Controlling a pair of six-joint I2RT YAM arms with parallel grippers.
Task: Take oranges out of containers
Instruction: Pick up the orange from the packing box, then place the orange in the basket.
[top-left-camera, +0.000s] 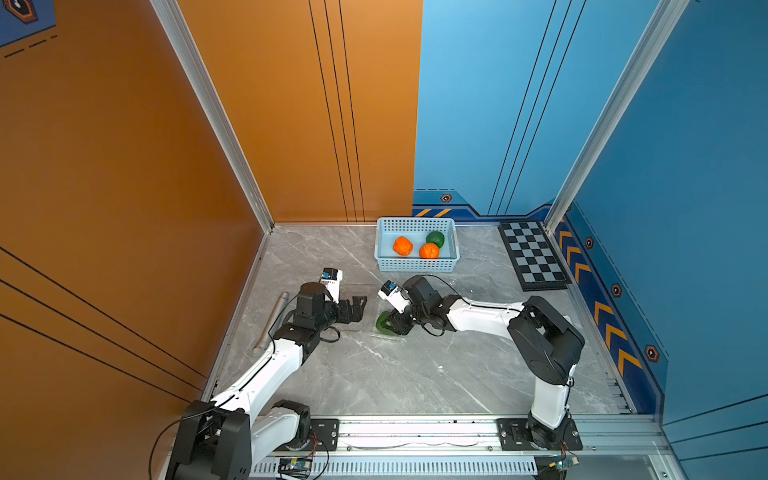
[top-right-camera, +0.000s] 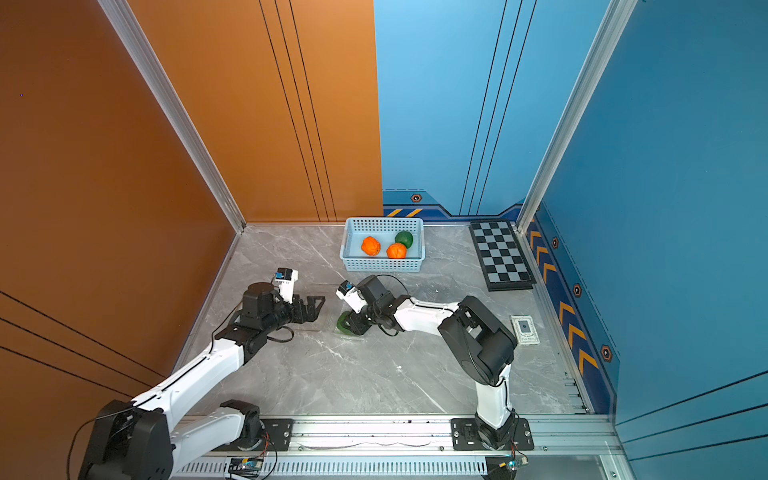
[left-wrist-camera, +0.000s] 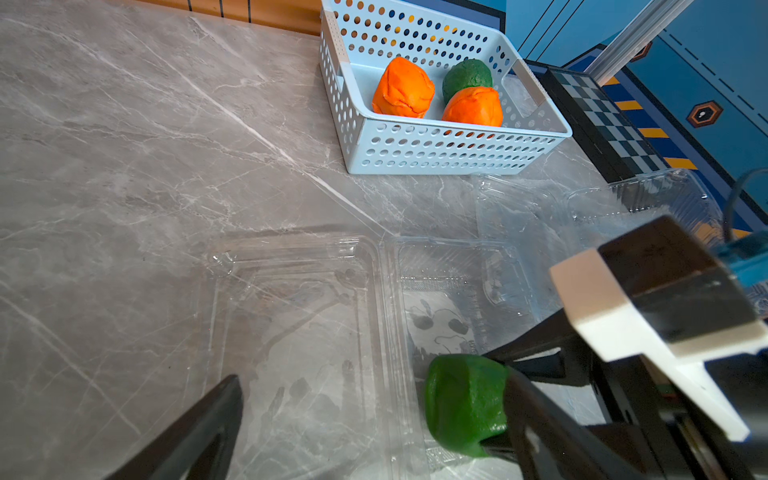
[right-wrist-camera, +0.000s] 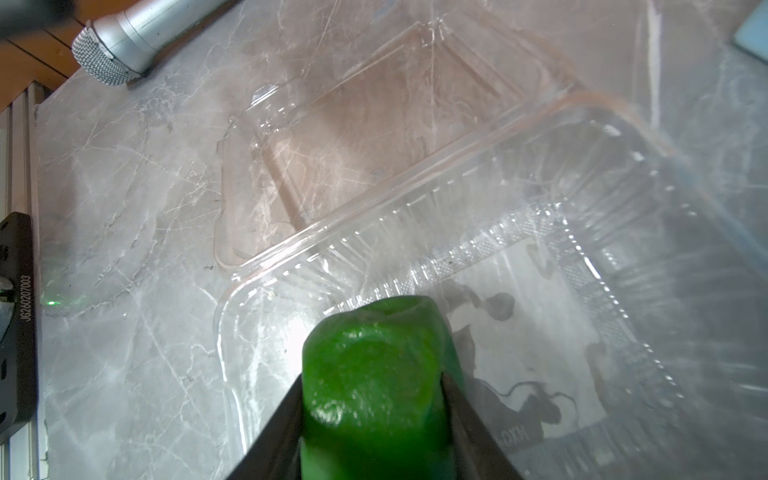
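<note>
I should next lift my right gripper up out of the open clear container and move it outward over the light blue basket. Other fruit is there, so I will let go of the green orange there.
My right gripper is shut on a green orange at one corner of an open clear container. That container's lid lies flat beside it. My left gripper stands open over the lid with nothing between its fingers. A second clear container lies beyond, with no fruit in it. Two bright oranges and a dark green one sit in the light blue basket.
A checkered board lies at the back right by the blue wall. A silver microphone lies along the left edge beside my left arm. In a top view a small white card lies right of my right arm.
</note>
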